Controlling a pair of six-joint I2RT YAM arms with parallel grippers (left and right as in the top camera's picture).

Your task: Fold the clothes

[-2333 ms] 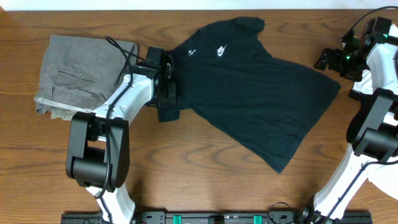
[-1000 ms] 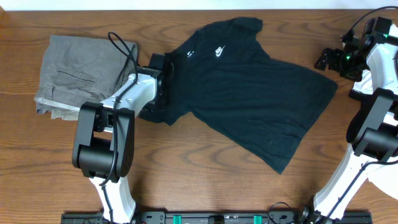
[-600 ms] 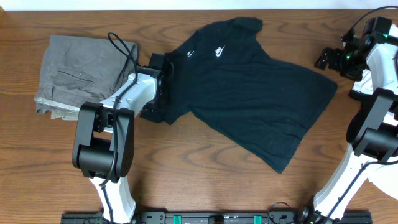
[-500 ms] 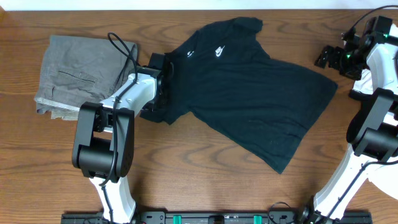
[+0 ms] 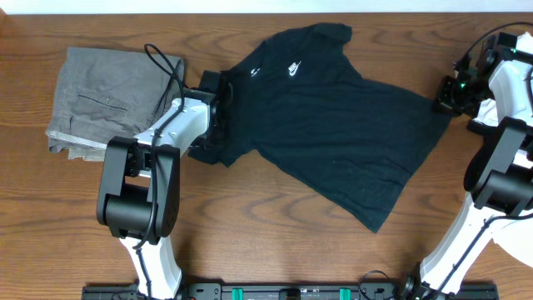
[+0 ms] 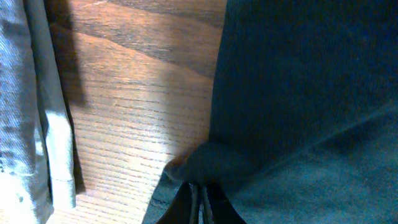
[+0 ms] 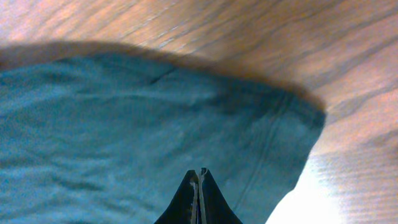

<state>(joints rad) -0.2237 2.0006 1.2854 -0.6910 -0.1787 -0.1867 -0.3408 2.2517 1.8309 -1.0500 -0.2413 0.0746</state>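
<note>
The T-shirt [image 5: 333, 125] lies slanted across the table, so next my right gripper will pull its hemmed edge outward onto the bare wood and let it go.
The clothes lie on a wooden table. A black T-shirt [image 5: 333, 125] with a white chest logo is spread diagonally across the middle. My left gripper [image 5: 215, 132] is at its left sleeve. In the left wrist view this gripper [image 6: 200, 190] is shut, with a bunched fold of the black fabric [image 6: 298, 93] at its tips. My right gripper [image 5: 439, 102] sits at the shirt's right hem corner. In the right wrist view it [image 7: 199, 173] is shut over the dark fabric [image 7: 124, 124]; no cloth shows pinched between its fingers. Folded grey trousers [image 5: 108, 100] lie at the far left.
The trousers' edge [image 6: 25, 93] shows at the left of the left wrist view, a strip of bare wood [image 6: 137, 93] apart from the sleeve. Bare table [image 7: 348, 74] lies beyond the hem corner. The arm bases stand at the front left [image 5: 133, 217] and front right [image 5: 500, 192].
My right gripper has come toward the front onto the shirt's right corner and gone from open to shut. The left arm and the shirt have stayed still over the last second.
</note>
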